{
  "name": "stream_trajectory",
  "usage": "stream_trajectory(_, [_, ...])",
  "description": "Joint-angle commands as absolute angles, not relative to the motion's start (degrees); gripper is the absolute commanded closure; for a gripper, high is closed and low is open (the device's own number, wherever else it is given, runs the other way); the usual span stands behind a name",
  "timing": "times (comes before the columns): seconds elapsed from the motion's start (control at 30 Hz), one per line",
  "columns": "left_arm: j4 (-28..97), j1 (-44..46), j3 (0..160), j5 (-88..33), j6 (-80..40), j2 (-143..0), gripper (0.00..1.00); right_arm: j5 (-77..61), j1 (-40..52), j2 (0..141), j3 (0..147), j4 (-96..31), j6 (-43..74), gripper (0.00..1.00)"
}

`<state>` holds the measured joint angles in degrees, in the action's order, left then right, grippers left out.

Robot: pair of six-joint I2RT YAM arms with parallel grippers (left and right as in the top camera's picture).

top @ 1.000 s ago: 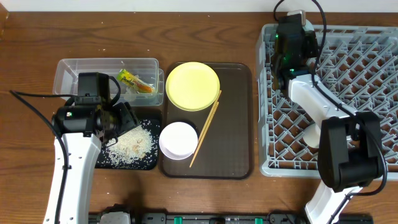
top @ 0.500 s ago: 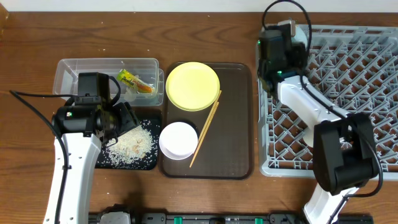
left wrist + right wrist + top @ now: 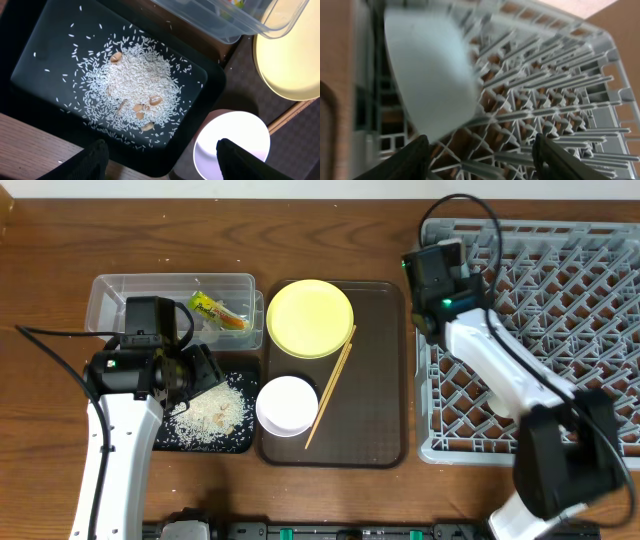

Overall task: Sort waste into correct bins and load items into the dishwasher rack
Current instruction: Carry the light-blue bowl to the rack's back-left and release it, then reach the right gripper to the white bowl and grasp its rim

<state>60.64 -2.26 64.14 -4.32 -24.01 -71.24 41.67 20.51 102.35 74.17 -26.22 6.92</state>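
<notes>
The white bowl by the chopsticks isn't in the rack yet. I need to move my right gripper to the left in the overhead view, then down onto that bowl's rim.
The light blue bowl (image 3: 427,80) leans on its side among the pegs at the left edge of the grey dishwasher rack (image 3: 560,290). My right gripper (image 3: 480,161) hangs open just above it and holds nothing. My left gripper (image 3: 160,162) is open too, over the near edge of the black tray (image 3: 30,65) with its heap of rice (image 3: 137,87). The snack wrapper (image 3: 215,311) lies in the clear tub (image 3: 130,295). Yellow plate (image 3: 310,318), white bowl (image 3: 287,405) and chopsticks (image 3: 331,383) sit on the brown serving tray (image 3: 380,380).
My right arm (image 3: 490,355) stretches across the left part of the rack and hides the bowl from above. The left arm (image 3: 115,450) covers the table's front left. Bare wood (image 3: 300,230) runs along the far side.
My right gripper has gone from shut to open, letting go of the light blue bowl in the rack. Its wrist has shifted left and toward the near side. The left arm is still.
</notes>
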Motion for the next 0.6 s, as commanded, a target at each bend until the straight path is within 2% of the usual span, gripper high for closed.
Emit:
stream_trajectory(0.0, [60.84,-2.57,63.88,-4.03,-24.29,-70.83,0.28,39.27,20.43,94.43,74.59,-26.15,7.4,0.34])
stream_trajectory(0.1, [60.86,-2.57,63.88,-4.03,-24.27,-70.83,0.28,30.39,20.45,89.21,74.59,-26.15,5.63,0.32])
stream_trajectory(0.33, [60.88,-2.57,63.88,-4.01,-24.29,-70.85,0.27,-4.95,21.17,86.11,74.56,-26.0,6.26,0.36])
stream_trajectory(0.57, [61.87,-2.57,63.88,-2.39,-24.08,-70.85,0.27,-12.49,27.75,90.63,74.56,-32.93,10.9,0.37])
